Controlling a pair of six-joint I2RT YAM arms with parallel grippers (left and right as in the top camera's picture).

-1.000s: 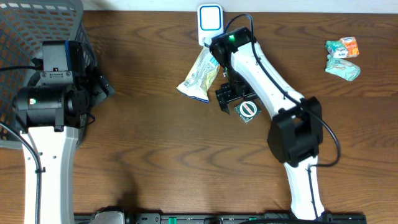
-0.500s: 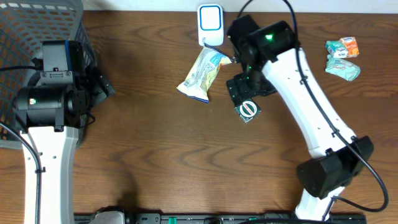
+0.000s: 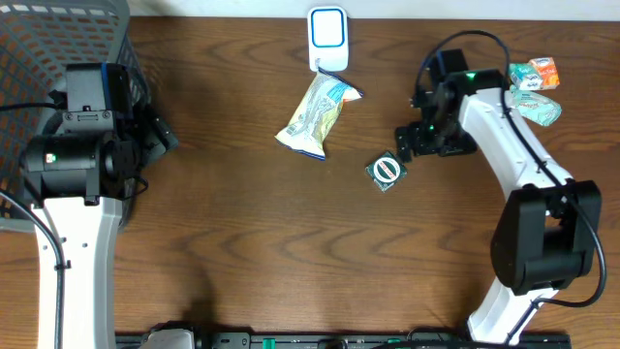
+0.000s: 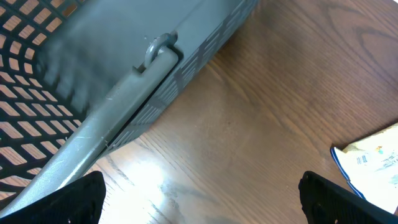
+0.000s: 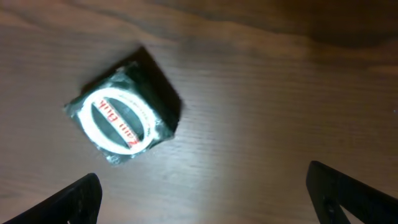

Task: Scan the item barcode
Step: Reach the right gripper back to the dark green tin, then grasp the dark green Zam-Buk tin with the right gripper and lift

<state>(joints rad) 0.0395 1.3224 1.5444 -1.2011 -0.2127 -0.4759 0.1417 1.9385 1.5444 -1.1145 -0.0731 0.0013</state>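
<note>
Next, my right gripper swings left in the overhead view, turning and lowering over the green packet (image 3: 386, 171) (image 5: 124, 118), since the packet's edges lie at an angle to my fingers.
A small dark green packet (image 3: 386, 171) with a white ring and red lettering lies flat mid-table; the right wrist view shows this green packet (image 5: 124, 118) up and left of my fingers. My right gripper (image 3: 411, 139) hovers just right of it, open and empty, and only bare wood lies under the right gripper (image 5: 210, 200). A long pale snack bag (image 3: 315, 116) lies left of the packet, below the white and blue scanner (image 3: 327, 31) at the far edge. By the basket my left gripper (image 3: 155, 136) is open over bare wood, holding nothing; the left gripper (image 4: 205, 205) has a corner of the snack bag (image 4: 373, 158) at its right.
A grey mesh basket (image 3: 58, 29) fills the far left corner, and its rim (image 4: 124, 93) runs close past my left gripper. Two small pale green and orange packets (image 3: 535, 89) lie at the far right, beside my right arm.
My right arm has swung rightward from over the snack bag and green packet, which is now uncovered. Its jaws stayed open. The left arm has not moved.
</note>
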